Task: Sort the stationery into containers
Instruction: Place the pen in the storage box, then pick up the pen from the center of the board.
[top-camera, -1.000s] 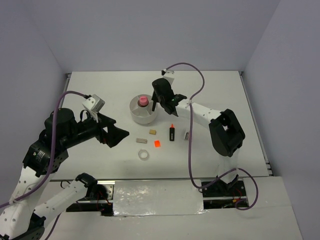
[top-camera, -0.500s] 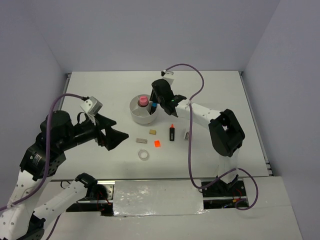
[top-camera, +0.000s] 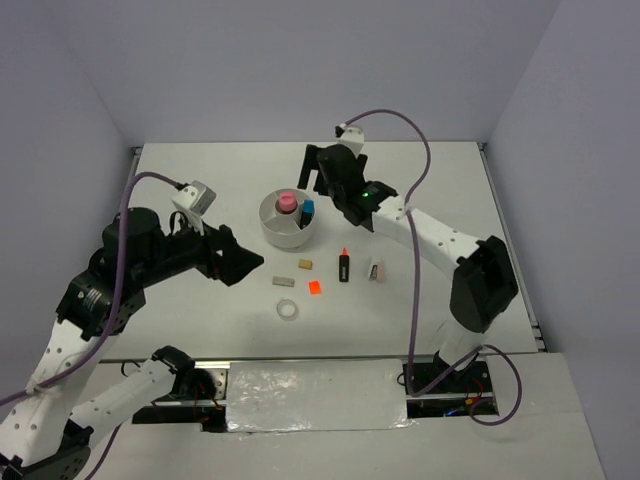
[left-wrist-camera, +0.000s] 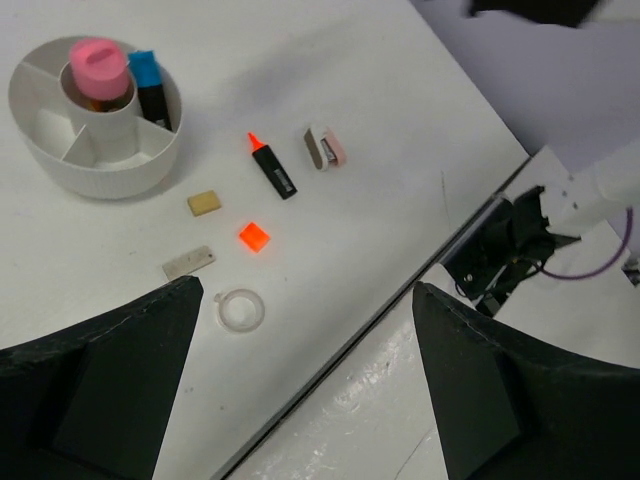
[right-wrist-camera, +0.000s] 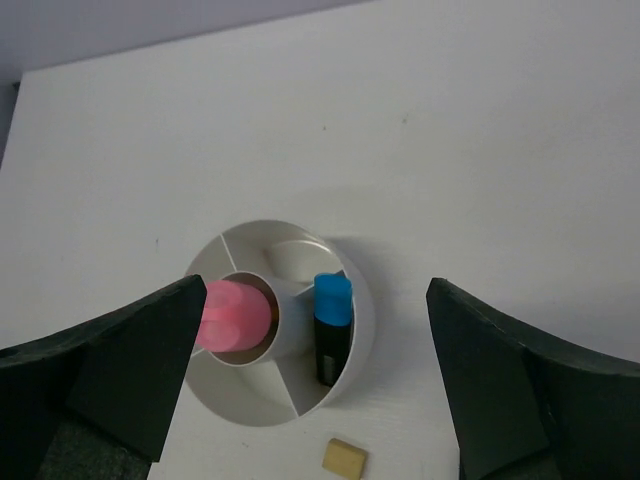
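The still-unsorted orange-tipped marker is below, so my right gripper will next bring its open fingers back toward my base and down around its black body (top-camera: 344, 269).
The round white tub (top-camera: 272, 232) stands mid-table, its compartments visible from above. A pink tube (top-camera: 286, 202) stands in its centre cup and a blue-capped black marker (top-camera: 307, 210) leans in an outer compartment. My right gripper (top-camera: 325, 185) hovers above the tub's far side, open and empty; in its wrist view (right-wrist-camera: 316, 290) the tub (right-wrist-camera: 365, 320) and the blue-capped marker (right-wrist-camera: 332, 325) lie between the fingers far below. Loose on the table are an orange-capped marker (top-camera: 343, 265), tan eraser (top-camera: 304, 264), orange square (top-camera: 314, 287) and tape ring (top-camera: 288, 311). My left gripper (top-camera: 235, 265) hangs open left of them.
A flat grey-tan piece (top-camera: 283, 281) lies left of the orange square, and a pink-and-white item (top-camera: 377, 271) right of the orange-capped marker. The left wrist view shows the same spread, with the tape ring (left-wrist-camera: 240, 309) nearest the table's front edge (left-wrist-camera: 400, 290).
My right gripper opened, leaving the blue-capped marker in the tub, and lifted back and to the right. The left arm shifted slightly right and stays open.
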